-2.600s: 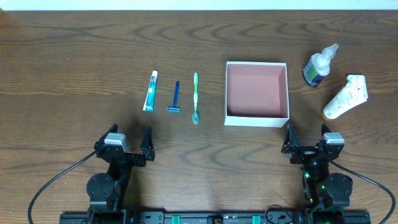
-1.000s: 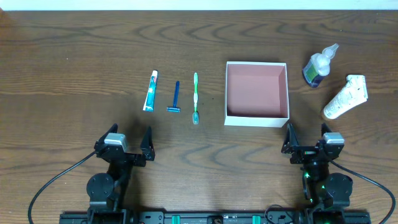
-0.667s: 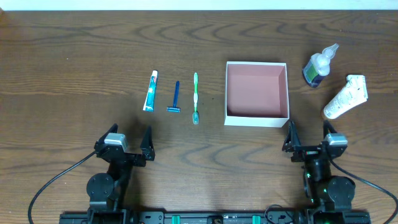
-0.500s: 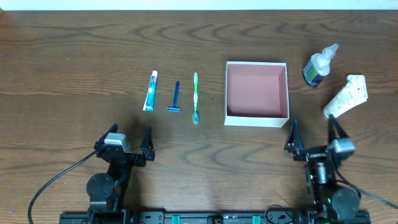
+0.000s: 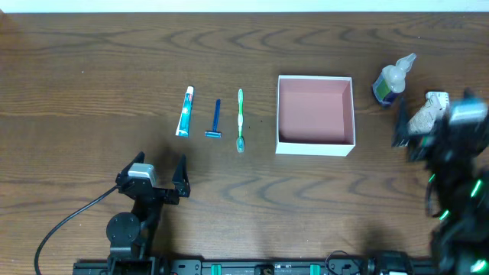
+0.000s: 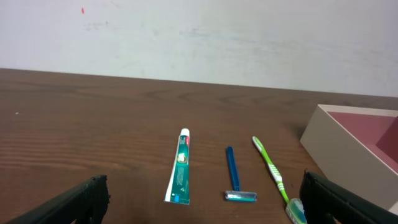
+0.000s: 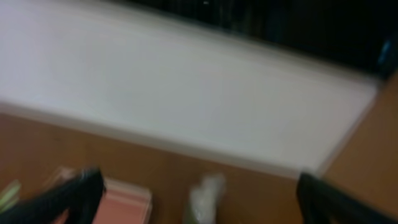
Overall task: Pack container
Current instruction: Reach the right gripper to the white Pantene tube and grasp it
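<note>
My right gripper reaches outward and tilts downward over the white tube's upper end next, because its fingers still face the wall.
The container, a square white-walled box with a pink inside, stands right of centre with nothing in it. It also shows in the left wrist view and, blurred, in the right wrist view. A toothpaste tube, a blue razor and a green toothbrush lie in a row left of it. My left gripper is open and empty near the front edge. My right gripper is open, raised and blurred, over a white tube to the right of the container.
A clear bottle with blue liquid and a white cap stands right of the container's far corner; it shows blurred in the right wrist view. A white wall runs behind the table's far edge. Cables trail from both arm bases at the front.
My right arm has lifted off its rest at the front right and swung away from me and to the right, now partly covering the white tube. The left arm and all objects have not moved.
</note>
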{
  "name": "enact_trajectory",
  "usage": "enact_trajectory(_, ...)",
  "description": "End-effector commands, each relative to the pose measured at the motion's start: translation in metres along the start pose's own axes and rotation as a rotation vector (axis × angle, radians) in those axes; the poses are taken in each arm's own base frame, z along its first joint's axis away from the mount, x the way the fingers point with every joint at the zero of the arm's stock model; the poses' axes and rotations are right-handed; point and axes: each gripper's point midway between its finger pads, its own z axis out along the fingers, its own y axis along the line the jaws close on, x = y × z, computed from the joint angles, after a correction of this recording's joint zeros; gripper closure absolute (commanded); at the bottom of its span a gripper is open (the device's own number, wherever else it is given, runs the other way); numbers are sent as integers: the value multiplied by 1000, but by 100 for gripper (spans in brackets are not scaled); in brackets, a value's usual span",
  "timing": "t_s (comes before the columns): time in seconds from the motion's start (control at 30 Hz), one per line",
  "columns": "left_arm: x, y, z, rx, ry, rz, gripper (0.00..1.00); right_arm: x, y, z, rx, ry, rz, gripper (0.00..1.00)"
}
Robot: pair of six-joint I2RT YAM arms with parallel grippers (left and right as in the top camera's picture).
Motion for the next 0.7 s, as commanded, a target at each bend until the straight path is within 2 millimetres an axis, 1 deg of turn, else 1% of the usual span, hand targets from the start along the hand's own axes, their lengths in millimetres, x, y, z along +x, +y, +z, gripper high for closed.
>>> enact_trajectory(0.0,16,1,1,3,44,-10,2,-16,-36,28,61,186,-45,1)
enact_trajectory(0.07,16,1,1,3,44,-10,2,-11,-51,42,56,332,-18,1)
enact_trajectory(0.1,16,1,1,3,43,-10,2,-5,-59,51,41,426,3,1)
enact_trajectory(0.13,16,1,1,3,43,-10,2,-1,-63,56,34,479,17,1)
enact_trajectory(0.23,16,1,1,3,44,-10,2,24,-79,76,16,679,68,1)
enact_trajectory(0.33,16,1,1,3,44,-10,2,56,-80,93,-16,826,96,1)
enact_trajectory(0.37,16,1,1,3,44,-10,2,69,-83,100,-10,870,97,1)
enact_trajectory(0.47,16,1,1,3,43,-10,2,96,-84,118,-21,944,105,1)
enact_trajectory(0.5,16,1,1,3,43,-10,2,108,-82,121,-34,983,112,1)
enact_trajectory(0.57,16,1,1,3,43,-10,2,125,-80,124,-47,1045,117,1)
enact_trajectory(0.67,16,1,1,3,43,-10,2,150,-81,124,-41,1146,109,1)
